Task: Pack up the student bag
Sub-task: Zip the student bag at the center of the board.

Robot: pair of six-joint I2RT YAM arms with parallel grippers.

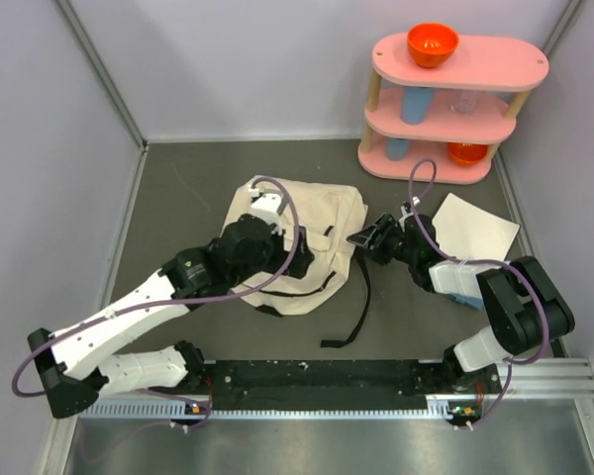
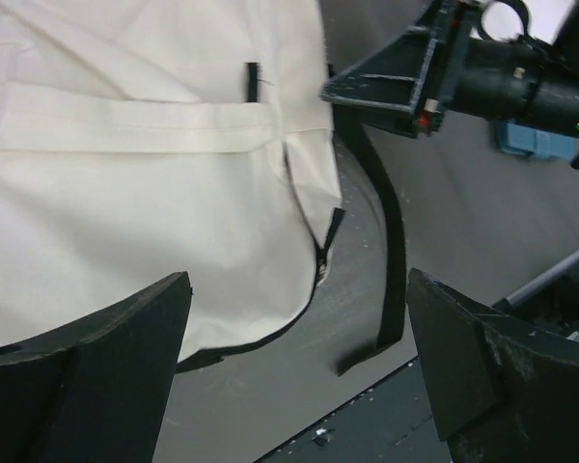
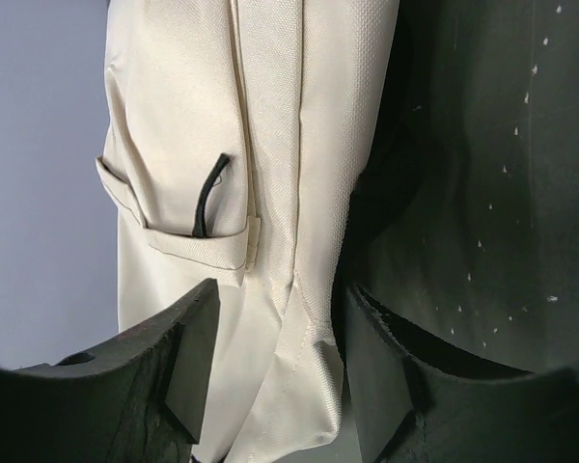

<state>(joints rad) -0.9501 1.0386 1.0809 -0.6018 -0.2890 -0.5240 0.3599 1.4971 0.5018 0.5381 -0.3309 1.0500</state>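
I need to move my left gripper to the right in the top view and down onto the bag's zipper edge, as that edge lies below it, nearer the black strap.
The student bag (image 1: 322, 237) is a beige canvas backpack lying flat mid-table, with a black strap (image 1: 360, 297) trailing toward the near edge. My left gripper (image 1: 273, 220) hovers over the bag's middle, jaws wide open and empty; in the left wrist view the bag (image 2: 145, 174) and strap (image 2: 391, 251) lie below it. My right gripper (image 1: 366, 237) is at the bag's right edge. In the right wrist view its jaws stand part open, with a fold of the bag's fabric (image 3: 299, 289) between the fingers (image 3: 174, 367).
A pink three-tier shelf (image 1: 535, 67) stands at the back right, holding an orange bowl (image 1: 433, 43), a blue cup (image 1: 416, 104) and a second orange bowl (image 1: 467, 151). A white sheet (image 1: 475, 228) and a blue item (image 2: 536, 140) lie by the right arm.
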